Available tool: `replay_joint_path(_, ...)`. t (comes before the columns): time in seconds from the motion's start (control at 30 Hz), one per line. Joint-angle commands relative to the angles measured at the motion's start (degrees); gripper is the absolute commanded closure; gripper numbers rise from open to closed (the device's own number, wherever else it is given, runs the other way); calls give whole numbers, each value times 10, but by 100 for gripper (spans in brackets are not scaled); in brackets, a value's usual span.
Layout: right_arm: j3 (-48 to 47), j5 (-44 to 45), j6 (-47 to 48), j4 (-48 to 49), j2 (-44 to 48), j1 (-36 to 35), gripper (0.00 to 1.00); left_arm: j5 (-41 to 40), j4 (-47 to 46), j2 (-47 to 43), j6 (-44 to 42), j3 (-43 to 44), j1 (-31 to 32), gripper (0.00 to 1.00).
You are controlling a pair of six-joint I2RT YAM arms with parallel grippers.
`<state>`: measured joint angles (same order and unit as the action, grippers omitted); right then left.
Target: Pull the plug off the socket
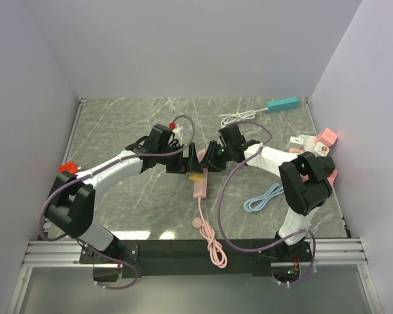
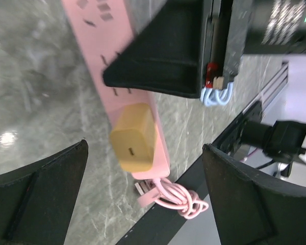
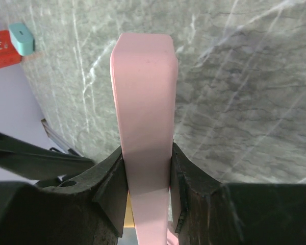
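Note:
I need to move the pink power strip (image 1: 200, 188) outward and let go of it beside the teal strip (image 1: 283, 104), which is outward of my right gripper and to its right in the top view.
A pink power strip (image 1: 200, 188) is held up above the table's middle with a yellow plug (image 1: 195, 176) seated in it. In the left wrist view the yellow plug (image 2: 134, 137) sits near the cord end of the strip (image 2: 92, 23). My left gripper (image 2: 144, 149) is open, its fingers (image 2: 46, 194) spread wide on both sides of the plug without touching it. My right gripper (image 3: 147, 168) is shut on the pink strip (image 3: 145, 97), pads pressed on its socket face and its back. A sliver of the plug (image 3: 127, 217) shows below. Both grippers (image 1: 187, 160) (image 1: 207, 159) meet over the strip.
The strip's pink cord is bundled (image 1: 213, 247) near the front rail. A teal strip (image 1: 283, 103) with a white cord lies at the back right, pink and white adapters (image 1: 318, 140) at the right wall, a blue cable (image 1: 263, 196) by the right arm, a red block (image 1: 67, 167) at left.

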<state>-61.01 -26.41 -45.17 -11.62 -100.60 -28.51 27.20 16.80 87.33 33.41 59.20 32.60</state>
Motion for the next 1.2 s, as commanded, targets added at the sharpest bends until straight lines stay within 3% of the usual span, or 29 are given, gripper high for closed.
replay_joint_path(0.0, -32, -32, -22, 26, 3, -4, 100, -16, -5, 17, -15, 27, 19, 0)
replay_joint_path(0.17, -39, -41, -19, 27, 5, -8, 100, -16, -15, 31, -12, 23, 27, 5)
replay_joint_path(0.27, -34, -51, -26, 40, 6, -9, 100, -14, -33, 41, -5, 30, 37, 18)
replay_joint_path(0.37, -32, -54, -29, 45, 6, -11, 100, -13, -31, 60, -2, 43, 45, 45)
replay_joint_path(0.4, -33, -53, -26, 44, 7, -12, 100, -11, -32, 64, -1, 46, 48, 65)
replay_joint_path(0.5, -38, -38, -8, 27, 5, -12, 100, -29, -6, 63, -4, 58, 49, 99)
replay_joint_path(0.8, -23, 17, 41, -1, -25, -11, 100, -51, 66, -26, -40, 72, 27, 100)
replay_joint_path(1.17, -13, 8, 45, 5, -29, 5, 100, 6, 92, -117, -81, 18, -176, 100)
